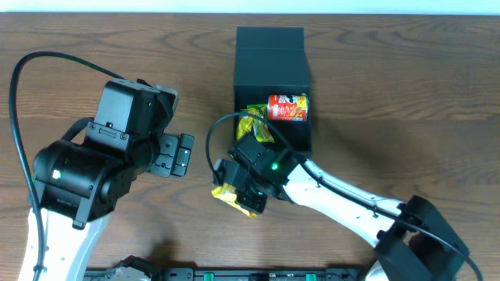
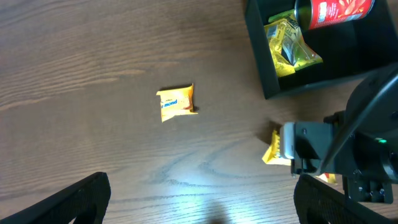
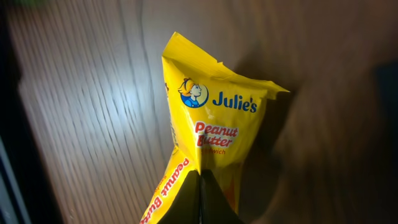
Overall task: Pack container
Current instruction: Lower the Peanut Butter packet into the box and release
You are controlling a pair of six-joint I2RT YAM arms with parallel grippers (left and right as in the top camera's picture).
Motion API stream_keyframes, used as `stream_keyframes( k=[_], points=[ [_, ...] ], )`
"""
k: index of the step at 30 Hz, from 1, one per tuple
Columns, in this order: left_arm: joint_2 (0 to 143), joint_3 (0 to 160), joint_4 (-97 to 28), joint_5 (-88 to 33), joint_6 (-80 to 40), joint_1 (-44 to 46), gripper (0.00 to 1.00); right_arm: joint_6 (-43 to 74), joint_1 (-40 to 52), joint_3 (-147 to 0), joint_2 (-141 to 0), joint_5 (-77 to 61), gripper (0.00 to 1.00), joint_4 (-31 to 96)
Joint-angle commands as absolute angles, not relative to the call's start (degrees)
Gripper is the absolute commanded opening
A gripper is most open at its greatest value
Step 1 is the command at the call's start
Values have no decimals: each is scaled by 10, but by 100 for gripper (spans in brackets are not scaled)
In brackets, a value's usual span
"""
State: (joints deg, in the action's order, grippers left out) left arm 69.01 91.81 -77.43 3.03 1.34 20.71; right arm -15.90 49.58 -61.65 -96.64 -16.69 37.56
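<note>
The Julie's packet is still outside, so my right gripper will rise, carry it outward over the yellow-green packet [image 1: 256,123] inside the container and release it there.
The dark teal-green container [image 1: 269,55] stands open at the back middle, its flap lid lying behind it. Inside lie a red snack tube [image 1: 287,108] and a yellow-green packet [image 1: 256,123]. My right gripper [image 1: 242,193] hovers just in front of the container, shut on a yellow Julie's peanut butter packet [image 3: 214,118], pinching its lower fold [image 3: 200,177]. In the left wrist view that packet [image 2: 272,149] pokes out beside the right gripper. My left gripper [image 2: 205,205] stands open over bare table, to the left of the container [image 2: 267,74]. A small yellow packet [image 2: 177,101] lies ahead of it.
The wooden table [image 1: 406,94] stretches to the right of the container. The right arm [image 1: 344,199] crosses the front right of the table. The bulky left arm [image 1: 94,164] covers the left side and hides the small yellow packet from overhead.
</note>
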Motion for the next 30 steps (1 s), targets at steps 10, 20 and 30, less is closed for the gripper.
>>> stream_keyframes(
  k=[10,20,30],
  points=[
    [691,920,-773,36,17,205,95,-50,498,-781,-966,-169,1,372],
    [691,920,-773,36,17,205,95,168,468,-814,-967,59,2,357],
    [691,920,-773,36,17,205,96,260,427,-813,-967,217,2,353]
  ],
)
